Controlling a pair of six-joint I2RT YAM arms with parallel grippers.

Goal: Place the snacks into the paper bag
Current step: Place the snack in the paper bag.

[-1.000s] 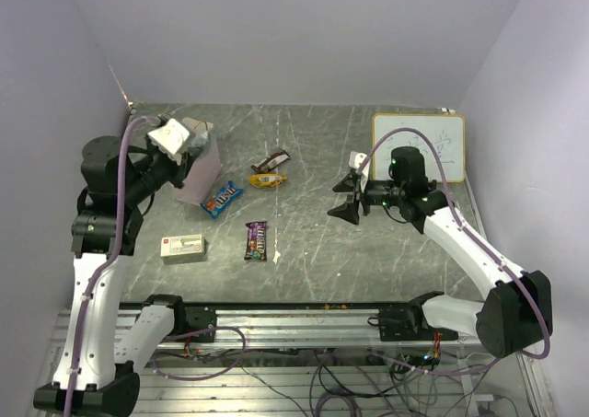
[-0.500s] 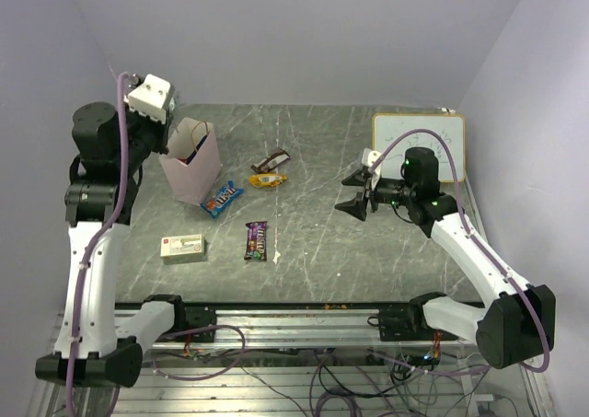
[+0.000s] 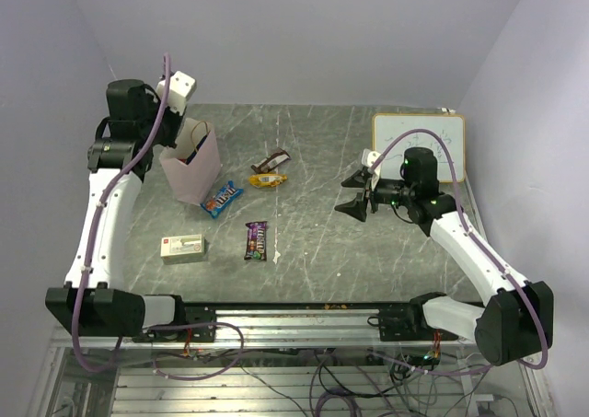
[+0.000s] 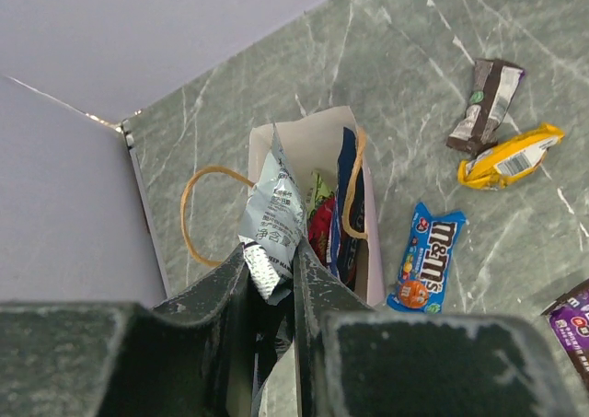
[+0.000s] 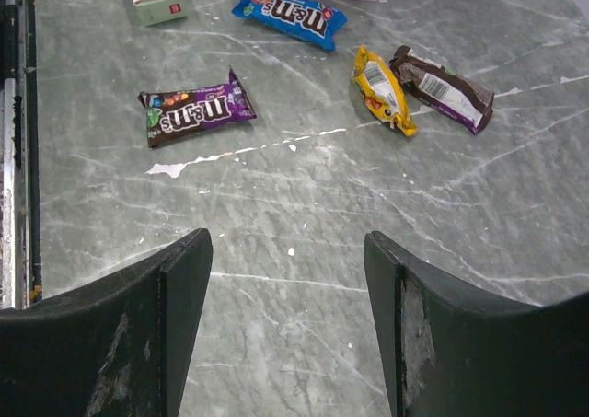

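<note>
The silver packet (image 4: 273,210) still hangs high above the paper bag's rim. I will next move my left gripper down to the paper bag's opening (image 4: 318,182) to release the packet.
The pale mauve paper bag (image 3: 195,168) stands open at the back left, and red, blue and green snacks show inside it (image 4: 333,222). Directly above its mouth, my left gripper (image 4: 273,259) is shut on a silver packet (image 4: 273,210) that hangs from the fingertips. On the table lie a blue packet (image 3: 222,198), a purple packet (image 3: 257,240), a yellow packet (image 3: 268,180) and a brown one (image 3: 271,163). My right gripper (image 5: 288,242) hovers open and empty over bare table at the right (image 3: 354,194), with the purple packet (image 5: 198,111) ahead of it.
A beige box (image 3: 182,247) lies near the front left. A framed whiteboard (image 3: 419,146) lies at the back right behind the right arm. The left side wall stands close to the bag. White crumbs (image 5: 170,168) dot the table near the purple packet.
My left arm has lifted and drawn back, carrying the silver packet up over the bag, which now shows upright. The right gripper shifted slightly right, then held still.
</note>
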